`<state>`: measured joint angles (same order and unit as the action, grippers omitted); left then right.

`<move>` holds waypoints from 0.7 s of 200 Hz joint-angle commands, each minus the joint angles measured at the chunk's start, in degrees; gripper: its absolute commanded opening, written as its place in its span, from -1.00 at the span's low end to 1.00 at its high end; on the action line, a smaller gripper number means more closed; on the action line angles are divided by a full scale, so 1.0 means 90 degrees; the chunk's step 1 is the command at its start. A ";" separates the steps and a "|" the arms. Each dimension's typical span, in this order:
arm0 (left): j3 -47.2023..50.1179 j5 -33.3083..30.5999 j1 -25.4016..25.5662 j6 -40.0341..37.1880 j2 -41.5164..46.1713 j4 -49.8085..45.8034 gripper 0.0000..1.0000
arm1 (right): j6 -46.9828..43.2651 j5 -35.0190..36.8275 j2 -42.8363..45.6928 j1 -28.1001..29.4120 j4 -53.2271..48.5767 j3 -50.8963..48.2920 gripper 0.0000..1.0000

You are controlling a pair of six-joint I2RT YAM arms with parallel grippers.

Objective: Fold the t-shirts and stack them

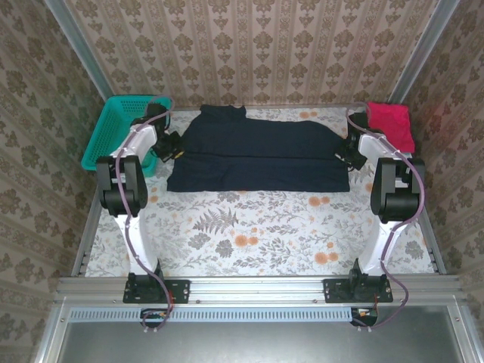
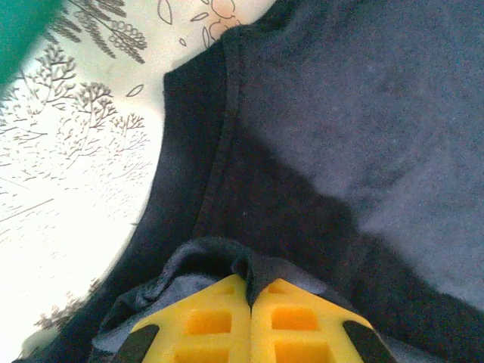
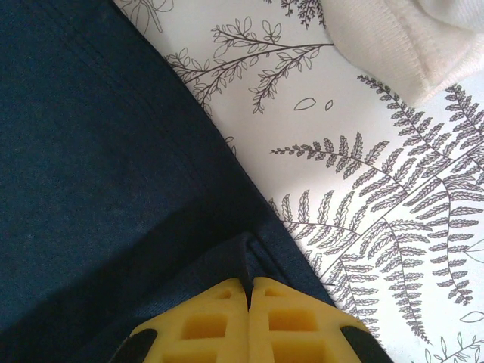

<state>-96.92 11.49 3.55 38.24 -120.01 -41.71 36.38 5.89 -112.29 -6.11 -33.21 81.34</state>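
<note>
The fold of cloth stands raised, so my left gripper should next lower slightly, ease outward onto the navy cloth at the crease's end and release that fold.
The large dark navy t-shirt lies spread across the back of the table, with a crease running left to right through it. My left gripper sits at its left edge. In the left wrist view its yellow fingers are shut on a pinched ridge of navy cloth. My right gripper is at the shirt's right edge. The right gripper is likewise shut on a fold of the navy cloth. A folded magenta-pink t-shirt rests at the back right. White folded cloth lies just past the right gripper.
A teal mesh basket stands at the back left, close to the left arm. The table has a floral cover, and its near half is open between the two arm bases. Patterned walls close in the back and both sides.
</note>
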 commanded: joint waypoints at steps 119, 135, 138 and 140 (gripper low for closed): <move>-0.0979 0.0100 -0.0052 -0.0235 -0.0867 -0.0127 -0.93 | 0.0338 0.0580 0.0117 -0.0063 0.0563 -0.0609 -0.90; -0.0896 0.0219 -0.0037 -0.0247 -0.0741 -0.0038 -0.45 | 0.0286 0.0457 0.0429 -0.0037 0.0860 -0.0774 -0.39; -0.0846 0.0240 -0.0034 -0.0250 -0.0687 -0.0002 -0.38 | 0.0271 0.0434 0.0514 -0.0033 0.0941 -0.0839 -0.26; -0.0826 0.0245 -0.0026 -0.0246 -0.0650 0.0019 -0.33 | 0.0261 0.0423 0.0572 -0.0027 0.0991 -0.0882 -0.19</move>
<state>-104.36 13.28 4.34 36.95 -126.74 -41.98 38.94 7.35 -110.59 -6.11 -28.75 74.30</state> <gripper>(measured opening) 0.175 0.167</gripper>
